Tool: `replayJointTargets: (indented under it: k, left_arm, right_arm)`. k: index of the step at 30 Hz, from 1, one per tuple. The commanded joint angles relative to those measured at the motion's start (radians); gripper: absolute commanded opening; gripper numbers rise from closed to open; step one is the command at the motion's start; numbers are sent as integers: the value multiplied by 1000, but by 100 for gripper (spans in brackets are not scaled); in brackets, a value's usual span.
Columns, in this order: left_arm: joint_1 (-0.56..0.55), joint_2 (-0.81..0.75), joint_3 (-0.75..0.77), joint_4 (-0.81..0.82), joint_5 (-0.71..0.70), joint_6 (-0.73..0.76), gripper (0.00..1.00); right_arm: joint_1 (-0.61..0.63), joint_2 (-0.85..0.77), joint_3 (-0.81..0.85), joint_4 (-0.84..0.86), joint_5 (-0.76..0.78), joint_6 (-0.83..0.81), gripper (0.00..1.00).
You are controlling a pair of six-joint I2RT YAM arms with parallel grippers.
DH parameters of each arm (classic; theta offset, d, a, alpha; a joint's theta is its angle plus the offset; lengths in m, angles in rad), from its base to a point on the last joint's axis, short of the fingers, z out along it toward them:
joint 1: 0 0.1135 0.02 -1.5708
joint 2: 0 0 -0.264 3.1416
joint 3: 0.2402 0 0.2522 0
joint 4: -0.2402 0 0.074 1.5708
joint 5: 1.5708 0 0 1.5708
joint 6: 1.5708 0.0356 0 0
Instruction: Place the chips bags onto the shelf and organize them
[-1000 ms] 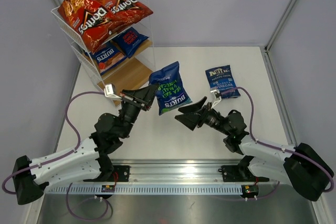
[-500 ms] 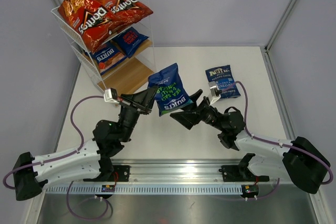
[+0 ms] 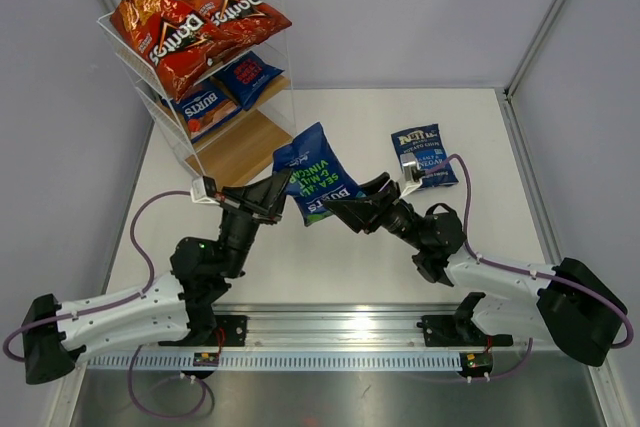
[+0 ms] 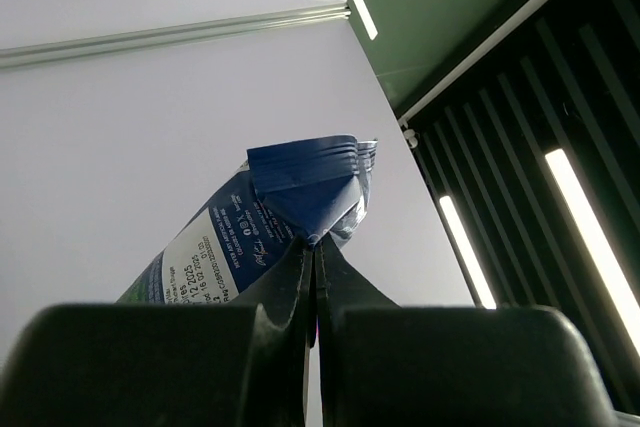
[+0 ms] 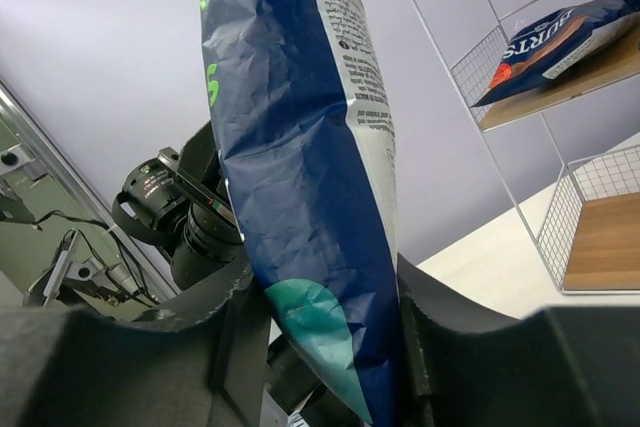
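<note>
The shelf's bare bottom board (image 3: 234,154) (image 5: 606,239) is below my right gripper and to its left in the top view, so my right gripper needs to bring the bag outward and down onto it and let go.
A dark blue Burts chips bag (image 3: 315,172) hangs above the table between both arms. My left gripper (image 3: 284,188) is shut on its crimped end seal (image 4: 300,169), fingertips pinched together (image 4: 313,244). My right gripper (image 3: 352,197) has its two fingers against opposite sides of the bag's lower body (image 5: 300,147), shut on it (image 5: 325,297). The white wire shelf (image 3: 245,142) stands at the back left. Two red Doritos bags (image 3: 165,32) lie on its top tier and two blue bags (image 3: 205,102) on the middle tier. A Kettle bag (image 3: 423,154) lies flat on the table.
The shelf's bottom wooden board (image 5: 600,247) shows bare in the right wrist view, with a Burts bag (image 5: 560,42) on the tier above. Grey walls enclose the white table (image 3: 330,257). A metal rail (image 3: 340,332) runs along the near edge.
The right gripper moved left and closed from wide open onto the hanging bag. The left arm shifted slightly left, carrying the bag with it.
</note>
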Motion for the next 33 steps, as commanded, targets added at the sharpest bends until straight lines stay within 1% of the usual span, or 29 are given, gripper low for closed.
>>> replayJointTargets:
  k: [1,2,3,4,5,6,7,8,9,10,11,12,14,15,16,18,19,20,21,22,23,25,27,28,30,31,32,33]
  left_arm:
    - [-9,-30,-12,11,-75,13,0]
    - [-7,-32,-14,-8,-81,19,0]
    - [-9,-34,-14,-26,-90,21,0]
    - [-9,-40,-11,-51,-94,19,0]
    - [-10,-52,-6,-112,-102,21,0]
    - [-9,-60,-1,-139,-114,25,2]
    - [-10,-69,5,-166,-124,33,12]
    - [-9,-89,6,-213,-134,53,23]
    - [-9,-99,6,-239,-166,65,50]
    - [-9,-115,15,-277,-188,91,63]
    - [-9,-139,26,-376,-240,102,74]
    - [-9,-153,35,-423,-261,111,89]
    - [-9,-170,55,-509,-301,163,98]
    - [-7,-190,60,-525,-324,185,99]
    - [-7,-198,69,-546,-335,241,99]
    - [-7,-204,149,-673,-358,304,99]
    - [-7,-195,184,-725,-363,394,99]
    - [-7,-181,222,-841,-366,434,99]
    - [-7,-169,309,-914,-374,461,99]
    - [-7,-141,343,-977,-375,510,99]
    - [-7,-132,376,-1081,-377,530,99]
    - [-7,-132,410,-1126,-351,609,99]
    - [-7,-150,410,-1175,-310,648,99]
    - [-9,-158,422,-1196,-296,680,99]
    - [-9,-170,448,-1282,-259,714,99]
    - [-7,-165,485,-1314,-240,755,99]
    - [-7,-143,517,-1404,-231,765,99]
    - [-6,-123,548,-1460,-219,766,99]
  right_arm:
    - [10,-12,19,170,42,-27,43]
    - [9,-17,21,167,38,-29,38]
    - [10,-19,24,160,36,-30,36]
    - [9,-22,27,151,33,-30,33]
    - [9,-31,27,136,27,-36,32]
    - [9,-35,28,125,27,-36,32]
    - [9,-49,29,111,32,-39,32]
    - [9,-60,29,63,39,-43,31]
    - [9,-72,32,29,56,-53,31]
    - [9,-97,33,-8,68,-59,30]
    - [9,-106,35,-68,102,-64,28]
    - [9,-114,33,-88,116,-67,27]
    - [9,-126,32,-120,133,-78,25]
    - [9,-129,35,-140,153,-81,25]
    - [10,-140,39,-166,162,-87,25]
    - [9,-147,71,-289,187,-104,25]
    - [9,-152,87,-342,197,-108,25]
    - [7,-152,113,-435,206,-116,25]
    - [7,-149,120,-465,208,-128,25]
    - [4,-148,122,-485,208,-132,25]
    - [0,-146,118,-510,210,-135,25]
    - [-9,-138,104,-511,210,-130,25]
    - [-35,-123,98,-524,202,-106,25]
    - [-45,-90,98,-521,193,-98,25]
    - [-75,-40,117,-522,156,-69,25]
    - [-82,19,128,-516,145,-61,25]
    - [-88,53,157,-513,124,-44,25]
    - [-94,87,174,-507,110,-37,25]
